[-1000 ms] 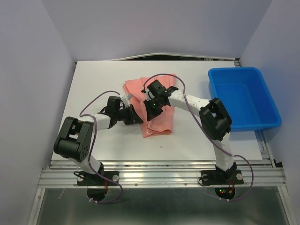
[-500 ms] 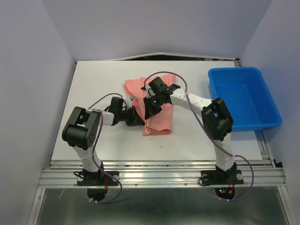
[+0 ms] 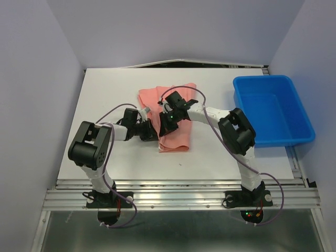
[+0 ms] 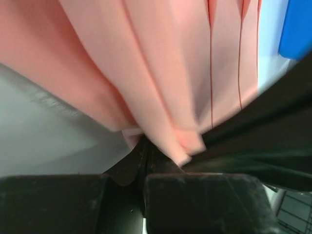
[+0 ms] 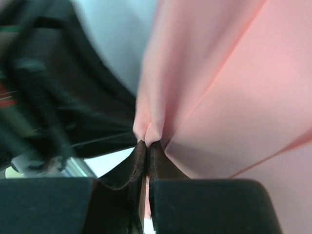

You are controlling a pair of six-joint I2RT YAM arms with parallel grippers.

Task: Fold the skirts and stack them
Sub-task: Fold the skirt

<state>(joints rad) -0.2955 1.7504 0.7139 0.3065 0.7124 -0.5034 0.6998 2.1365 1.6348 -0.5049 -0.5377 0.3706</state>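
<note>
The robot's left gripper needs to move outward next and nudge the far part of the skirt's edge (image 3: 147, 103) (image 4: 58, 90) with its closed, empty fingers, as that part is outward of the gripper.
One salmon-pink pleated skirt (image 3: 177, 135) lies partly folded in the middle of the white table (image 3: 115, 89), its upper layer lifted. My left gripper (image 3: 153, 132) is at the skirt's left edge, shut and empty against the cloth (image 4: 146, 97). My right gripper (image 3: 163, 129) is close beside it, just to the right, shut on a fold of the skirt (image 5: 219, 97). In the right wrist view the cloth bunches right at the fingertips (image 5: 140, 151). The two grippers nearly touch each other.
A blue plastic bin (image 3: 273, 110) stands at the right side of the table, with nothing showing inside it. Grey walls enclose the table on the left, back and right. The arm bases sit on a metal rail (image 3: 178, 197) at the near edge.
My right gripper has moved a little left, nearer to the left one, with the cloth. The skirt's lower part has narrowed and shifted left. The left arm's elbow has swung up.
</note>
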